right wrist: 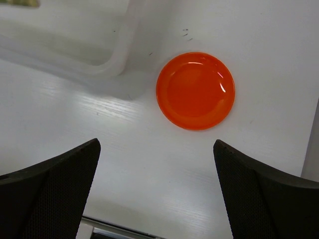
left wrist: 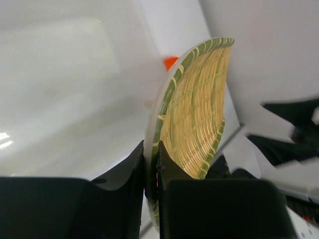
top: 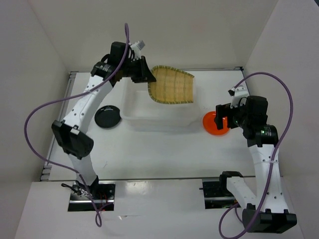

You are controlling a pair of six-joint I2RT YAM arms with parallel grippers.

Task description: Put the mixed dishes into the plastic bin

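The left gripper lowers the tray into the translucent plastic bin next, down to the bin's empty bottom, since the tray still hangs in the air above.
My left gripper is shut on the rim of the tan woven-bamboo tray and holds it tilted in the air over the far part of the translucent plastic bin. In the left wrist view the tray stands on edge between my fingers. The orange plate lies on the table right of the bin; in the right wrist view it is ahead of my open right gripper, which hovers above the table. The black plate lies left of the bin. No clear cups show.
White walls enclose the table on the left, back and right. The bin's near corner sits close to the orange plate. The arm bases stand at the near edge.
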